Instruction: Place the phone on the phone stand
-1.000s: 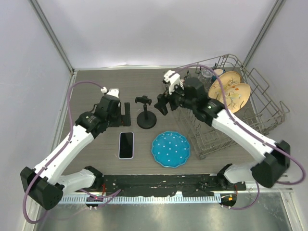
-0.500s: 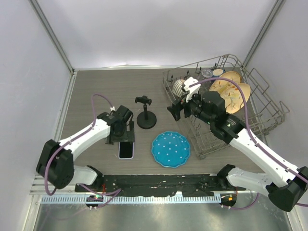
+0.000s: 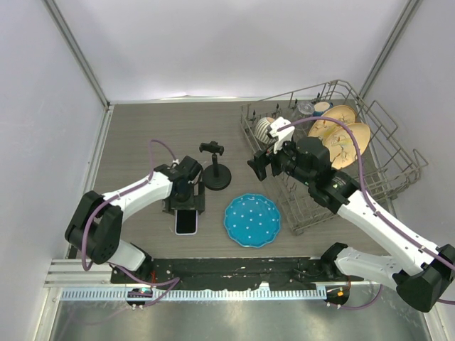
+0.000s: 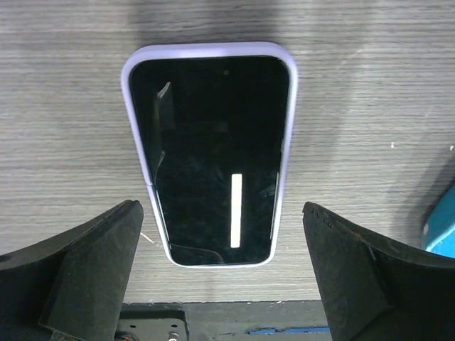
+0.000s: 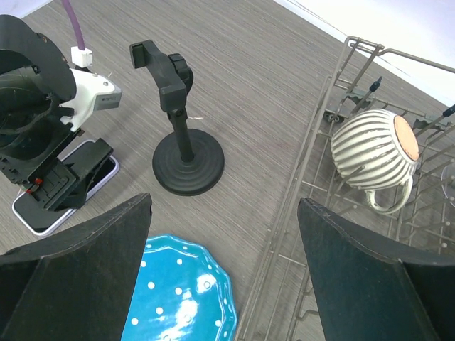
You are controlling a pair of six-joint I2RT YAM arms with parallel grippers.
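Observation:
The phone lies below my left gripper, between its wide-open fingers. I next need to lower the gripper onto the phone's middle (image 3: 186,215) (image 4: 215,170) and close on its long edges.
The phone (image 3: 186,221) lies flat on the table, screen up, its far end hidden under my left gripper in the top view. In the left wrist view the phone (image 4: 212,149) lies whole below my left gripper (image 4: 220,273), whose jaws stand wide open on either side of its near end, above it. The black phone stand (image 3: 215,170) stands upright just right of the left gripper (image 3: 185,202); it also shows in the right wrist view (image 5: 183,149), clamp empty. My right gripper (image 3: 257,163) is open and empty, hovering right of the stand.
A blue dotted plate (image 3: 252,219) lies right of the phone. A wire dish rack (image 3: 384,177) at the right holds a striped mug (image 5: 373,153) and tan plates (image 3: 341,135).
My left gripper has swung from behind the phone to over its far end. My right gripper has drawn back to the right, away from the stand.

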